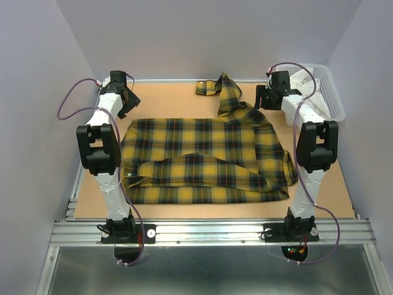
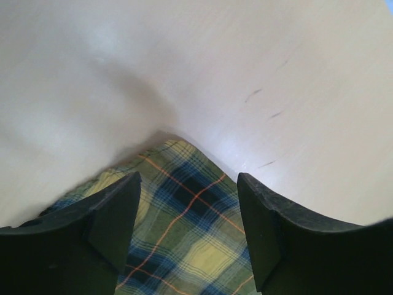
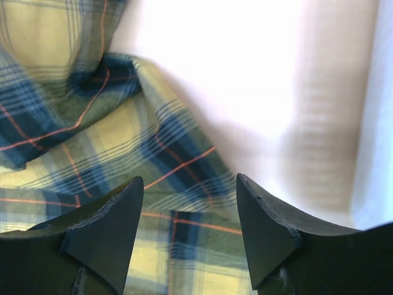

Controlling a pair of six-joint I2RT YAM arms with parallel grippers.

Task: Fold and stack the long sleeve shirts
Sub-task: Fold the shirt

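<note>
My right gripper comes down onto the shirt's far edge (image 1: 263, 115) (image 3: 220, 167) beside the trailing sleeve next. That edge shows between its open fingers with bare table beyond.
A yellow and dark plaid long sleeve shirt (image 1: 202, 157) lies spread across the table, its near part folded over, with one sleeve (image 1: 224, 92) trailing toward the back. My left gripper (image 1: 126, 98) hangs open and empty above the shirt's far left corner, which shows between its fingers in the left wrist view (image 2: 184, 209). My right gripper (image 1: 267, 97) hangs open and empty above the shirt's far right edge, and the plaid cloth (image 3: 123, 160) fills the left of the right wrist view.
A white plastic basket (image 1: 325, 92) stands at the back right corner beside the right arm. Grey walls close in the table on the left, back and right. The metal rail (image 1: 209, 232) runs along the near edge.
</note>
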